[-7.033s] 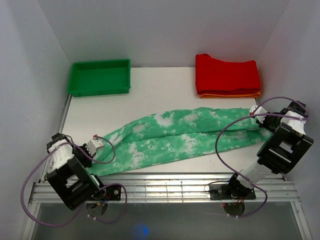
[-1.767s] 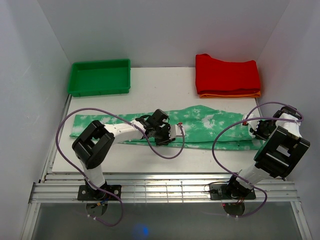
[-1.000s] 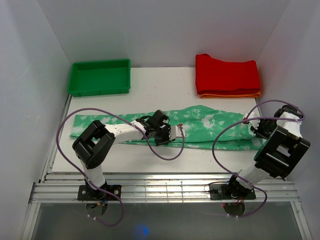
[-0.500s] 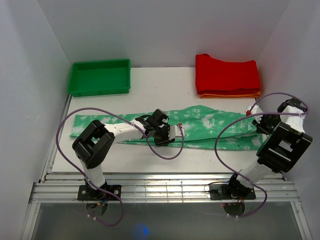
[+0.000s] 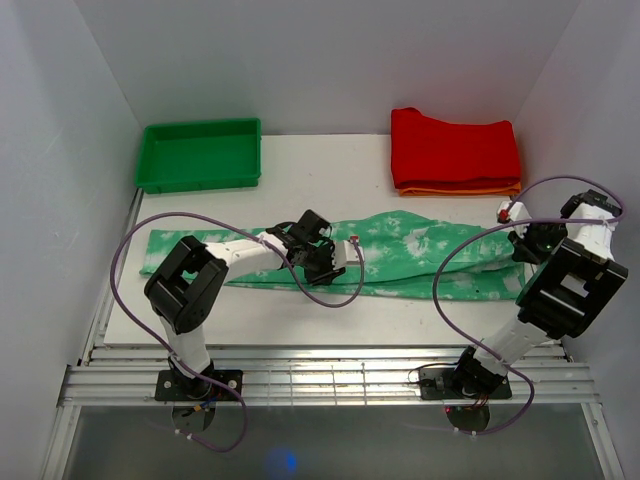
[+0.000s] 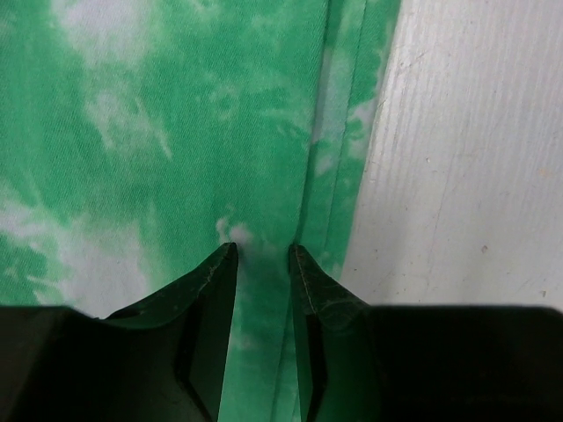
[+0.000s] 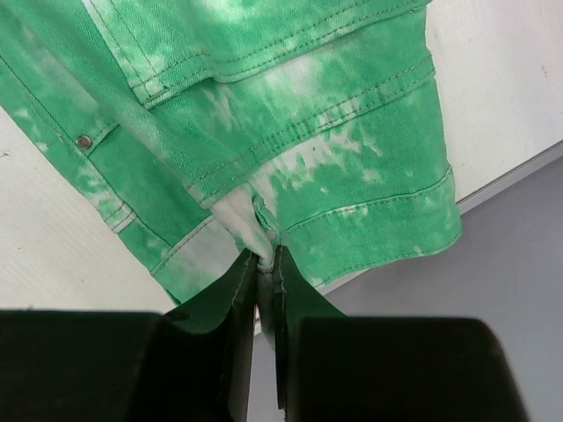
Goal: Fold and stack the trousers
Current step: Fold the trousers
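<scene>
I need to move my right gripper back and down toward the near edge of the trousers' lower layer (image 7: 141, 239) and let go of the waistband there, because that piece of cloth is still uncovered.
The trousers (image 5: 420, 250), mint green with white blotches, lie in a long band across the table from left to right. My left gripper (image 5: 332, 262) rests on their middle. In the left wrist view its jaws (image 6: 262, 251) stand apart over flat cloth (image 6: 176, 132), a seam running between them, close to the cloth's edge. My right gripper (image 5: 522, 245) is at the right end. The right wrist view shows it (image 7: 266, 257) shut on a pinch of the waistband (image 7: 334, 158), which hangs lifted over the table's right edge.
A green tray (image 5: 200, 155) stands at the back left. A folded red garment (image 5: 455, 148) lies on an orange one (image 5: 460, 189) at the back right. The white table (image 5: 330, 180) ends close to the right gripper, with grey floor (image 7: 519, 264) beyond.
The right gripper has drawn the waistband end up and to the right. The left gripper has moved far to the right, from the trousers' left end to their middle, and its jaws have widened.
</scene>
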Motion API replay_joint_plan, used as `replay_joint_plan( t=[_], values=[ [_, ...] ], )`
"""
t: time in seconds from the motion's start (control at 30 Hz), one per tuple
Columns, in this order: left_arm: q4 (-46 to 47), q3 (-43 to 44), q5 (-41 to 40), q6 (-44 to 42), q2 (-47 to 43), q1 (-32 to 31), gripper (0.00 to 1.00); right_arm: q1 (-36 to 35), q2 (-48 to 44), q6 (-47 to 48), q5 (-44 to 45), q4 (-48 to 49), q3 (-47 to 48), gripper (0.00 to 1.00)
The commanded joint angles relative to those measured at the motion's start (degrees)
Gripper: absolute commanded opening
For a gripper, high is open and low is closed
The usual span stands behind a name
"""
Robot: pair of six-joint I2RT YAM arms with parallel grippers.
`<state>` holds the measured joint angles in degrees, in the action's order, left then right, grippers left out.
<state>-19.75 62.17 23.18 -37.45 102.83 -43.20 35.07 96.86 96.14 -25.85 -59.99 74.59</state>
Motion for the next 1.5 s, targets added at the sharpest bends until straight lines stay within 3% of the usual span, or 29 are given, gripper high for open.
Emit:
replay_joint_plan(
  t=[0.0,0.37,0.63,0.7,0.93,1.03,1.2,1.47],
  values=[
    [-0.73,1.90,1.43,-0.16,-0.52,0.57,0.41,0.00,0.00,-1.12,-3.68,-2.85,3.28,0.08],
    [-0.47,1.55,1.69,-1.13,-0.61,0.66,0.43,0.09,4.74,-7.28,-8.26,-6.89,12.77,0.08],
    [-0.47,1.20,0.29,-1.13,-1.66,1.10,0.05,0.09,2.03,-3.86,-6.15,-5.76,9.01,0.08],
    [-0.82,1.63,-0.24,-1.22,-2.98,1.98,0.00,0.09,1.41,-2.63,-5.62,-5.49,8.73,0.08],
    [-5.91,4.71,0.46,-1.74,-8.51,6.11,0.00,0.88,-1.75,1.93,-6.15,-9.62,14.89,0.08],
    [-7.32,1.57,1.51,-3.41,-11.76,6.02,0.00,1.14,-5.61,5.71,-2.74,-8.93,9.02,0.08],
    [-8.81,-3.10,3.27,-5.52,-13.09,6.02,0.00,1.76,-9.93,11.70,4.30,0.91,-7.05,0.08],
    [-10.13,-6.53,3.36,-6.23,-6.51,4.53,0.00,1.84,-7.74,11.44,8.35,10.33,-16.23,0.08]
  ],
)
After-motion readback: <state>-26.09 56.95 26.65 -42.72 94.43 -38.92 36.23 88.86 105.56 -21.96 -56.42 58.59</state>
